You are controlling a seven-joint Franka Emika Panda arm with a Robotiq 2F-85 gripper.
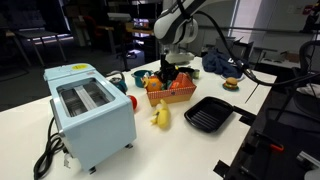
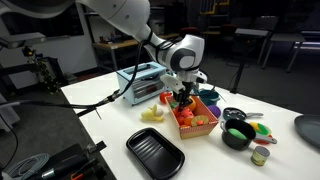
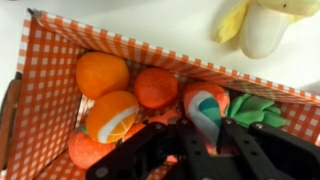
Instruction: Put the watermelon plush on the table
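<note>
My gripper lifts the plush over the basket's rim next. Then it lowers and releases the plush on bare tabletop by the grill pan, beyond that rim from my gripper.
The watermelon plush (image 3: 205,108), a red, white and green slice, lies in the orange checkered basket (image 3: 60,45) among orange and red plush fruits and a green leafy one. My gripper (image 3: 208,138) reaches down into the basket, and its two black fingers are closed on either side of the plush. In both exterior views the gripper (image 1: 168,76) (image 2: 183,98) stands upright in the basket (image 1: 172,97) (image 2: 197,124); the plush is hidden there. The basket stands on the white table (image 1: 205,150) (image 2: 105,110).
A light blue toaster (image 1: 90,110) (image 2: 140,82) stands near the basket. A yellow banana plush (image 1: 160,116) (image 2: 152,113) (image 3: 262,25) lies beside it. A black grill pan (image 1: 208,113) (image 2: 155,153) and a black pot (image 2: 238,133) are close by.
</note>
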